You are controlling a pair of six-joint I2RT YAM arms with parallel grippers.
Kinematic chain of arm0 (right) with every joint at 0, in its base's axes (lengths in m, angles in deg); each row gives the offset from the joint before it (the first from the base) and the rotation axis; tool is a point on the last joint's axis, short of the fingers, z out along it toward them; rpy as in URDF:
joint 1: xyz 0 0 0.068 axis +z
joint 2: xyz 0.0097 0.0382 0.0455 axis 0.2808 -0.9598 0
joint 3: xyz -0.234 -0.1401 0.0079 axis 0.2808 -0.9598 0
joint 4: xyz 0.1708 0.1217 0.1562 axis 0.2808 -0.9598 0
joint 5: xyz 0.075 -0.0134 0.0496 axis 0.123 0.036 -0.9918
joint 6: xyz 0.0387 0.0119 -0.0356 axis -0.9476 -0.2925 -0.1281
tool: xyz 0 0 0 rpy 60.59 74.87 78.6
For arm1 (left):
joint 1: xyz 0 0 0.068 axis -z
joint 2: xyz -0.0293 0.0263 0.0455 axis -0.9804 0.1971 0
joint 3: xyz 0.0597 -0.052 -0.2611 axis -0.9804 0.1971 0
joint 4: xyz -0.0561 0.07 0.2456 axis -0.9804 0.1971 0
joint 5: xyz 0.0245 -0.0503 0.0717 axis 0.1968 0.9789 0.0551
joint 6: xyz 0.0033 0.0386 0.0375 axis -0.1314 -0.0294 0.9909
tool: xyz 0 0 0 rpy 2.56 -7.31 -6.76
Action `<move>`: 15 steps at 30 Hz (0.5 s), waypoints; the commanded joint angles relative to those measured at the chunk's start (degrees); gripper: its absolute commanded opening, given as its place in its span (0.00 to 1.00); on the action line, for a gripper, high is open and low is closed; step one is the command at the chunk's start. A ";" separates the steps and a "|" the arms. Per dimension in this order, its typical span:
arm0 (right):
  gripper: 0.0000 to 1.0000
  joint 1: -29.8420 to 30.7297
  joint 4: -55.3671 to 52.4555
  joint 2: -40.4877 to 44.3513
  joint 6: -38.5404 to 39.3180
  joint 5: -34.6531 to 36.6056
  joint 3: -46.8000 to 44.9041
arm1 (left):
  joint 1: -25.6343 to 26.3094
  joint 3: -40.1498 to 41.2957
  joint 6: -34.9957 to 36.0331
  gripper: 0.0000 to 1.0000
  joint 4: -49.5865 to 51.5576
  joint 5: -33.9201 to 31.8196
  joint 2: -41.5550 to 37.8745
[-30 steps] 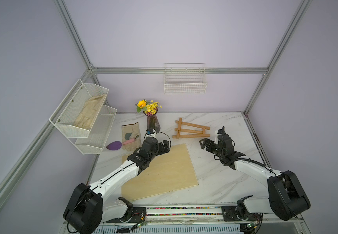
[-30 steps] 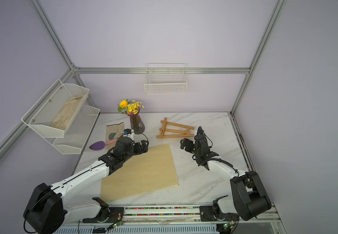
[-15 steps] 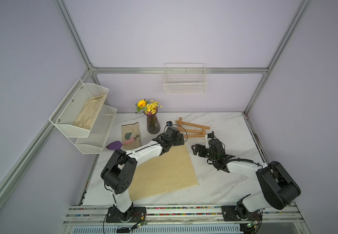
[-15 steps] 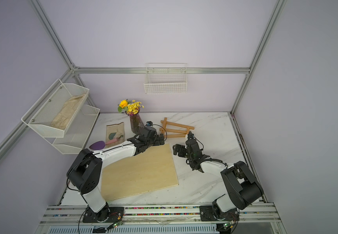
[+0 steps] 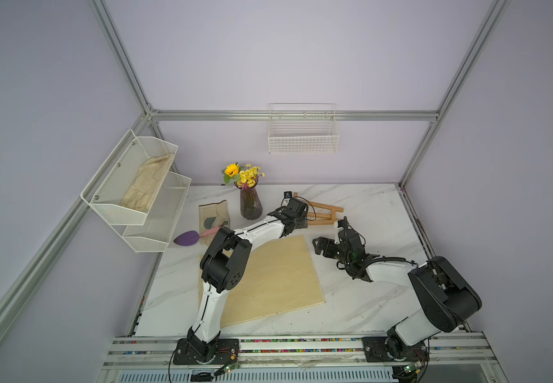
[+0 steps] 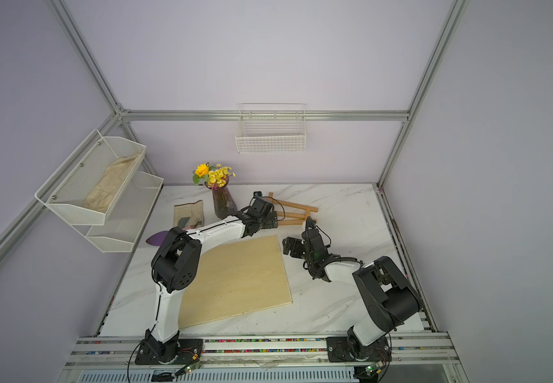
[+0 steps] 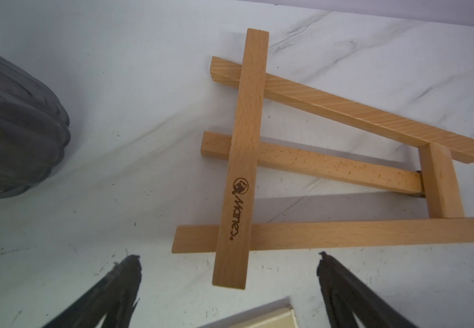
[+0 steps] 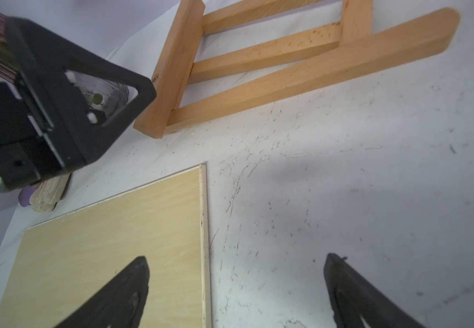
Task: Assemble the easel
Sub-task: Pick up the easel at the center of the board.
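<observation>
My left gripper moves outward and down along the easel's ledge onto its printed logo [image 7: 240, 185] next, since both sides of the ledge there are clear between the crossing slats.
The easel [image 5: 325, 212] [image 6: 296, 212] lies folded flat on the marble table near the back wall, its honey-brown slats crossed by a ledge strip [image 7: 238, 170]. My left gripper [image 5: 301, 221] [image 7: 227, 261] is open right at the strip's near end. Its fingertips stand on either side of that end, apart from the wood. My right gripper [image 5: 318, 244] [image 8: 236, 258] is open and holds nothing. It hovers low over the far right corner of the plywood board [image 8: 116, 241], with one finger over the board and one over the marble. The easel [image 8: 258, 56] lies a short way ahead of it.
A dark glass vase [image 5: 250, 205] of yellow flowers stands just left of the left gripper. The pale plywood board [image 5: 278, 278] covers the table's middle. A cloth pouch [image 5: 214, 214] and a purple leaf shape [image 5: 187, 238] lie at the left, under two wall shelves [image 5: 136, 185].
The left arm has stretched back and to the right, carrying its gripper from the board's edge up to the easel. The right gripper has moved left to the board's corner.
</observation>
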 commanded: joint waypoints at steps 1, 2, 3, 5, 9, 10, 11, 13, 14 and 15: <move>0.97 0.51 2.12 1.27 -0.14 1.39 -0.06 | -0.28 -6.38 1.52 0.93 3.12 -2.62 2.00; 0.97 0.52 2.07 1.23 -0.19 1.39 -0.07 | -0.42 -7.19 1.68 0.92 3.57 -2.86 2.71; 0.97 0.57 2.03 1.25 -0.23 1.41 -0.02 | -0.54 -7.83 1.85 0.91 3.59 -2.54 3.13; 0.97 0.53 1.94 1.09 -0.14 1.43 0.20 | -0.97 -9.35 2.37 0.88 3.88 -2.16 4.40; 0.97 0.50 1.85 0.76 -0.14 1.47 0.33 | -1.75 -11.37 2.58 0.81 4.38 -1.28 6.26; 0.97 0.50 1.62 0.59 -0.14 1.42 0.50 | -1.93 -11.87 2.67 0.80 4.38 -1.07 6.67; 0.97 0.51 1.51 0.52 -0.14 1.43 0.60 | -2.10 -12.27 2.88 0.78 4.39 -0.82 7.07; 0.97 0.51 1.42 0.30 -0.19 1.34 0.67 | -2.42 -13.19 3.18 0.75 4.55 -0.54 7.91; 0.97 0.56 1.41 0.25 -0.23 1.35 0.68 | -2.66 -13.57 3.28 0.72 4.56 -0.37 8.33; 0.97 0.53 1.35 0.15 -0.23 1.33 0.79 | -2.99 -14.13 3.29 0.68 4.68 0.15 8.87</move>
